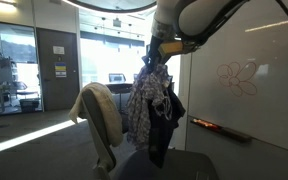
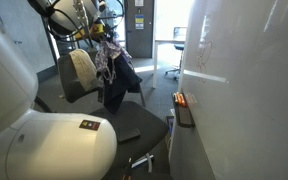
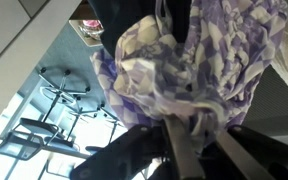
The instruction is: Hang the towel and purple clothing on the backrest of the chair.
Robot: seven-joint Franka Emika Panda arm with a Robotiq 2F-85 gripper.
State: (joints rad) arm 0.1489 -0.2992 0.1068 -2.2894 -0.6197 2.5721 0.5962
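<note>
The clothing still hangs on the seat side, so my gripper needs to move across over the towel-draped top of the backrest point(image 1: 100, 88) next and past it to release the clothing.
My gripper point(image 1: 155, 57) is shut on the purple-and-white patterned clothing point(image 1: 144, 100), which hangs down from it with a dark garment point(image 1: 167, 115) beside it. In the wrist view the clothing point(image 3: 184, 60) bunches between the two fingers point(image 3: 199, 135). A cream towel point(image 1: 102, 112) is draped over the backrest of the chair point(image 1: 106, 150). The held clothing hangs just beside the backrest and above the chair's seat. In an exterior view the gripper point(image 2: 100, 36) holds the clothing point(image 2: 106, 62) next to the towel point(image 2: 82, 66) on the chair point(image 2: 74, 85).
A whiteboard wall point(image 1: 246, 80) with a tray of markers point(image 1: 219, 127) stands close beside the chair. The robot's white base point(image 2: 44, 145) fills the foreground. Stools point(image 3: 59, 95) and a desk with a monitor point(image 1: 117, 78) stand farther off.
</note>
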